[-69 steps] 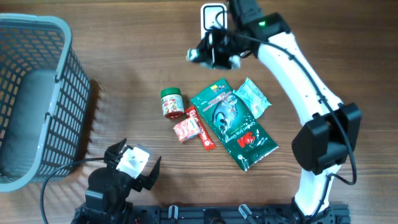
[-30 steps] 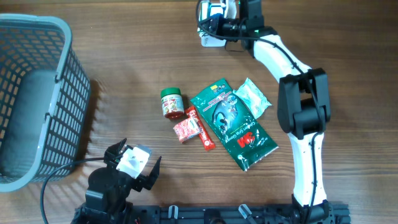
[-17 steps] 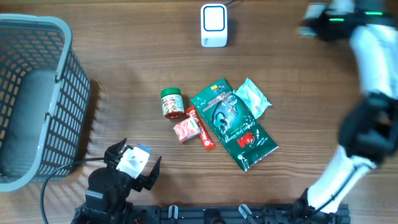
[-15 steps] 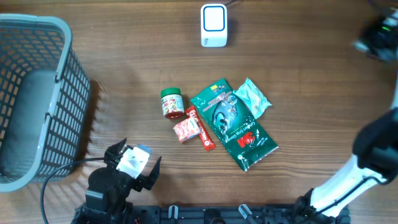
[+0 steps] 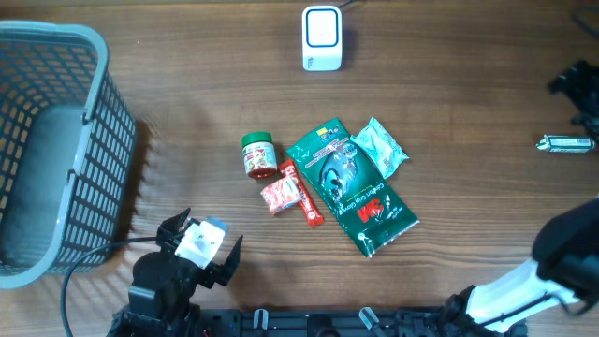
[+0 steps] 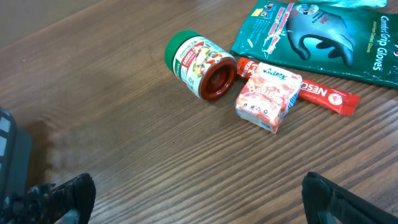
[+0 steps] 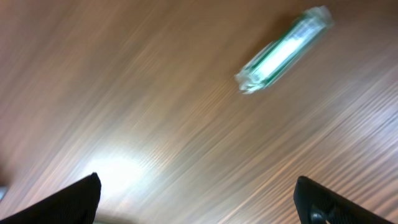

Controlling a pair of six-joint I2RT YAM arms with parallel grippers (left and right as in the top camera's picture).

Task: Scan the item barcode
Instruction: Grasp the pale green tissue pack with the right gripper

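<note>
I need to move the open fingers of my right gripper to the left in the overhead view next, and down to the teal packet's uncovered middle [image 5: 380, 148].
A small green-and-white wrapped item [image 5: 564, 143] lies alone on the wood at the far right; in the right wrist view this item [image 7: 283, 51] sits well ahead of the fingers. My right gripper [image 5: 582, 94] hovers just above it at the frame edge, and the wrist view shows that gripper [image 7: 199, 199] open and empty. The white barcode scanner [image 5: 321, 38] stands at the back centre. My left gripper [image 5: 198, 245] rests open at the front left, nothing between its fingers [image 6: 68, 199].
A green-lidded jar [image 5: 258, 154], a red tissue pack [image 5: 279, 196], a red stick sachet [image 5: 301, 193], a green gloves packet [image 5: 351, 185] and a teal packet [image 5: 379, 147] lie mid-table. A grey basket [image 5: 56, 56] stands at the left.
My right arm swung from the scanner to the far right, opened, and the wrapped item now lies on the table. The left arm has not moved.
</note>
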